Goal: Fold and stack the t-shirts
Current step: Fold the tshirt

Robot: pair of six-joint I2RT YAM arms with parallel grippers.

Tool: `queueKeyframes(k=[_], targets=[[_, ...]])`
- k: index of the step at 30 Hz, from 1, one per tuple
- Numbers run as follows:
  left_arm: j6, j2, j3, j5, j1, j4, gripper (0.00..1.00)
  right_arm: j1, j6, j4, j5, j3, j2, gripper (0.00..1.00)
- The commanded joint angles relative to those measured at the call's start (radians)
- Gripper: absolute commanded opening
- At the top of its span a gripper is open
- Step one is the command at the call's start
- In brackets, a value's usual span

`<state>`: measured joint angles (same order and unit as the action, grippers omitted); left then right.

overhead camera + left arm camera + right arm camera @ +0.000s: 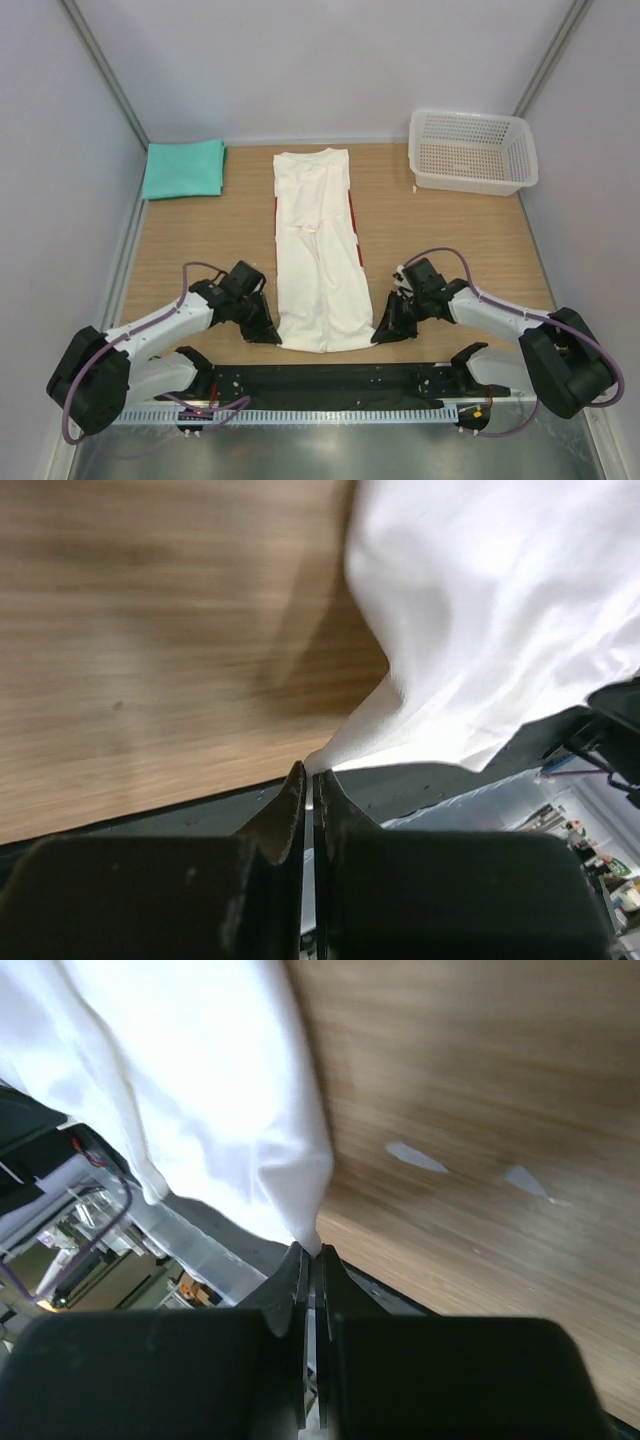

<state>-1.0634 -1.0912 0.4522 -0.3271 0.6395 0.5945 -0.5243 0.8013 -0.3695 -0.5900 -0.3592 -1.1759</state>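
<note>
My right gripper should bring the t-shirt's near corner outward onto the t-shirt's part [345, 223] beside the red edge and let go. That part lies outward of my gripper, and this will make the long t-shirt shorter.
The white t-shirt [315, 245] lies as a long narrow strip down the middle of the table, sides folded in, red print showing only as thin edges. My left gripper [272, 333] is shut on its near left corner; the cloth [480, 630] rises from the closed fingertips [311, 774]. My right gripper [380, 332] is shut on its near right corner; the cloth [200, 1090] hangs from the closed fingertips [312, 1252]. The teal-green t-shirt [184, 168] lies folded at the far left.
A white mesh basket [472, 150] stands at the far right. Grey walls close the table on three sides. The black base rail [330, 385] runs along the near edge between the arms.
</note>
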Motion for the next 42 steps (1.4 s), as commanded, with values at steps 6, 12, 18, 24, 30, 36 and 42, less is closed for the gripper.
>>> queueKeyframes(k=[6, 12, 18, 24, 30, 36, 42], targets=[[0.241, -0.220, 0.385, 0.005, -0.237, 0.097, 0.00, 0.110, -0.118, -0.058, -0.018, -0.427, -0.265, 0.01], [0.289, -0.511, 0.683, -0.039, -0.359, 0.067, 0.00, 0.178, -0.197, -0.141, -0.008, -0.815, -0.539, 0.01], [0.305, -0.715, 0.871, -0.079, -0.391, 0.054, 0.00, 0.224, -0.247, -0.213, -0.025, -1.101, -0.775, 0.01], [0.326, -0.831, 1.020, -0.095, -0.412, 0.077, 0.00, 0.257, -0.249, -0.224, -0.044, -1.195, -0.860, 0.01], [0.324, -0.871, 1.091, -0.095, -0.439, 0.091, 0.00, 0.273, -0.260, -0.226, -0.053, -1.227, -0.880, 0.01], [0.324, -0.923, 1.112, -0.118, -0.454, 0.094, 0.00, 0.291, -0.244, -0.197, -0.076, -1.277, -0.926, 0.01], [0.333, -1.019, 1.177, -0.109, -0.471, 0.094, 0.00, 0.308, -0.257, -0.224, -0.103, -1.402, -1.053, 0.03]])
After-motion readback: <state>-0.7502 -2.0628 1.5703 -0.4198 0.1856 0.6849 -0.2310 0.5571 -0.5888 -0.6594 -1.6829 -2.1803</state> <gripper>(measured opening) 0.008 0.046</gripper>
